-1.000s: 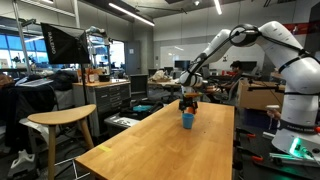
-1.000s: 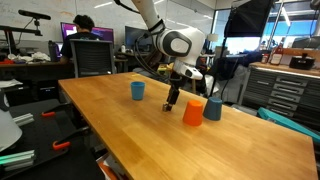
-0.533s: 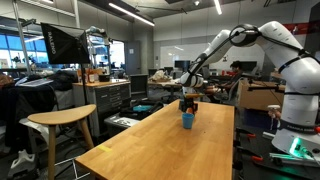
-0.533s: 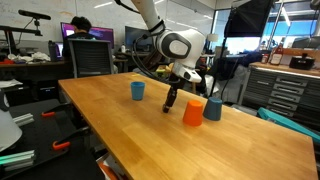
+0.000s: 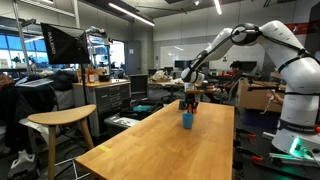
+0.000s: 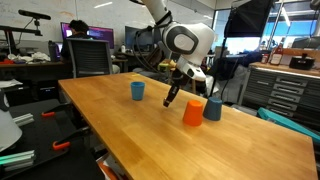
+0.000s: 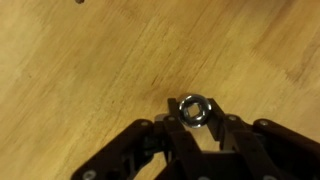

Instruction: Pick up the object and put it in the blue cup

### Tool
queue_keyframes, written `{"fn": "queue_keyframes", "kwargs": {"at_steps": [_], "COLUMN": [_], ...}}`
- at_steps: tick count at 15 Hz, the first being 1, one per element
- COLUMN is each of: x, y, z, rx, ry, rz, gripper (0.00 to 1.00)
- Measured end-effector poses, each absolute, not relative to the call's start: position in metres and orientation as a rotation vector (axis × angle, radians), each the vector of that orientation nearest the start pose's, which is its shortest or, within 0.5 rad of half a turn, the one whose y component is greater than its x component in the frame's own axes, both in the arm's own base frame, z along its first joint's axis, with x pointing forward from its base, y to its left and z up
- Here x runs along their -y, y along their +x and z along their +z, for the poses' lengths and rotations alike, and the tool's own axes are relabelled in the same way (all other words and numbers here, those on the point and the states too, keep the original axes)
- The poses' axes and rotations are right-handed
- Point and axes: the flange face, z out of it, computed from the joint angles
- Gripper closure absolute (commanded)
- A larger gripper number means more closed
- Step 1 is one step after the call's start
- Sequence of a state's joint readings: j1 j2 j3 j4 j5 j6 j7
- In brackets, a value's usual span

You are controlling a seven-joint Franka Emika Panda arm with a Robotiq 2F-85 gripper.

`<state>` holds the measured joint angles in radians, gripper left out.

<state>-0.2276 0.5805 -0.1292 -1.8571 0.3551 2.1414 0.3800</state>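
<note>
My gripper is to lift the ring from the tabletop next, move across toward the bright blue cup and lower over the cup's opening (image 6: pixel 138 84) to release, because the cup stands upright.
In the wrist view a small shiny metal ring-shaped object (image 7: pixel 194 108) with a square hole sits between my fingertips, just over the wooden table (image 7: pixel 80 70). My gripper (image 7: pixel 194 114) is shut on it, both fingers touching its sides. In both exterior views the gripper (image 6: pixel 170 100) (image 5: pixel 188 104) points down at the tabletop. The bright blue cup (image 6: pixel 138 90) stands upright on the table, a short way to the side of the gripper. It also shows in front of the gripper (image 5: pixel 187 120). The object is too small to make out in the exterior views.
An orange cup (image 6: pixel 193 112) and a darker blue cup (image 6: pixel 212 109) stand close together on the gripper's other side. The long wooden table (image 6: pixel 130 125) stretches toward the camera. A stool (image 5: pixel 62 122) stands beside it, with desks and a seated person (image 6: pixel 83 30) behind.
The jaws have come together from wide open onto the metal object. The wrist has risen slightly above the table. The cups have not moved.
</note>
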Motion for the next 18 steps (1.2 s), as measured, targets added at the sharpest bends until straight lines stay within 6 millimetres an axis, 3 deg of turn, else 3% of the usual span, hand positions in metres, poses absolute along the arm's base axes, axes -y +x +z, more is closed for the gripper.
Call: {"fn": "queue_keyframes", "kwargs": {"at_steps": [2,6,9,12,18], "x": [0.19,0.156,0.123,0.096,0.074], "y": [0.585,0.595,0.597,0.593,0.583], "z": [0.221,0.311,0.344,0.33,0.262], "rx": [-1.301,-1.124,-1.018,-0.972,-0.974], "ry": [-2.574,-2.555,-2.533,-2.497,-2.483], "rz": [0.399,0.318,0.326,0.432,0.611], "gripper": [0.92,0.92,0.92,0.92,0.92]}}
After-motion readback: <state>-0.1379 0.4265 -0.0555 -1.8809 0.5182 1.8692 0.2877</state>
